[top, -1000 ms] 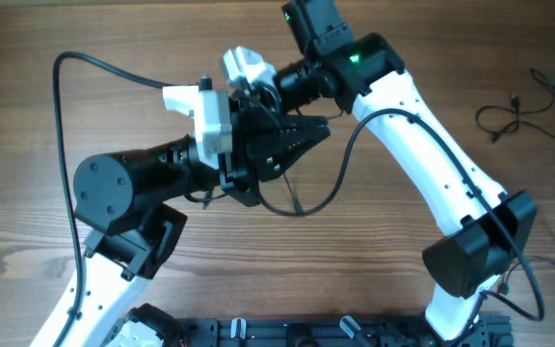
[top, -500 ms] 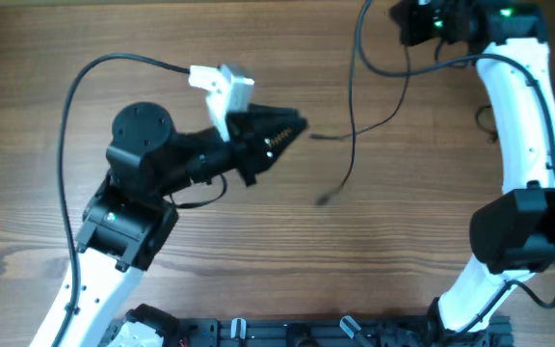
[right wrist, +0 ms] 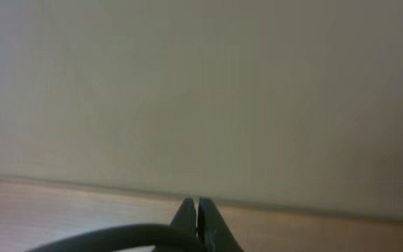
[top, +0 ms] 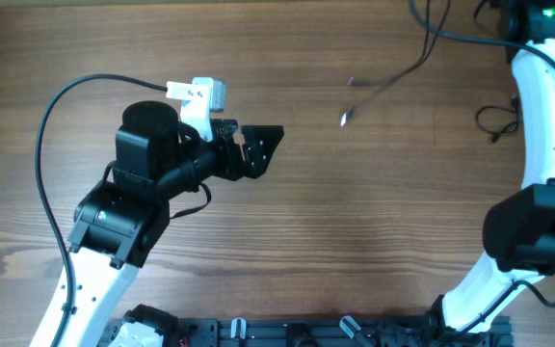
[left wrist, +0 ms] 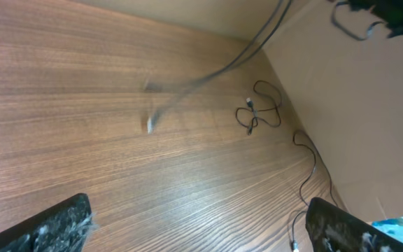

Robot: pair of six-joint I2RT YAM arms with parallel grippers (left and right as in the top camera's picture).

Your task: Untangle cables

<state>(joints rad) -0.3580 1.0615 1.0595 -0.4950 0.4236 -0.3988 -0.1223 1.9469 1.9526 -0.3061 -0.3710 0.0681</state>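
Next, my right gripper moves down, tilts its fingers down toward the table and opens, since the thin cable hangs above bare table, clear of the coil.
One thin dark cable (top: 385, 85) hangs blurred in the air at the upper right, its plug end (top: 345, 118) loose above the table. The left wrist view shows that cable (left wrist: 208, 73) as a streak. It runs up toward my right gripper (right wrist: 198, 210), whose fingers are shut with a dark cord leading into them. In the overhead view that gripper lies past the top edge. A second cable (top: 501, 120) lies loosely coiled by the right edge, and the left wrist view shows this coil (left wrist: 259, 115) too. My left gripper (top: 266, 152) (left wrist: 198, 227) stands wide open and empty at centre left.
The right arm (top: 547, 106) rises along the right side, with its thick black wire (top: 451, 37) looping near the top. The left arm's thick wire (top: 56, 116) arcs at the left. Another thin cord (left wrist: 306, 164) trails along the table's right edge.
My left gripper has opened wide, let go of the cable and drawn back left. The right arm has swung up to the far right, carrying the cable with it.
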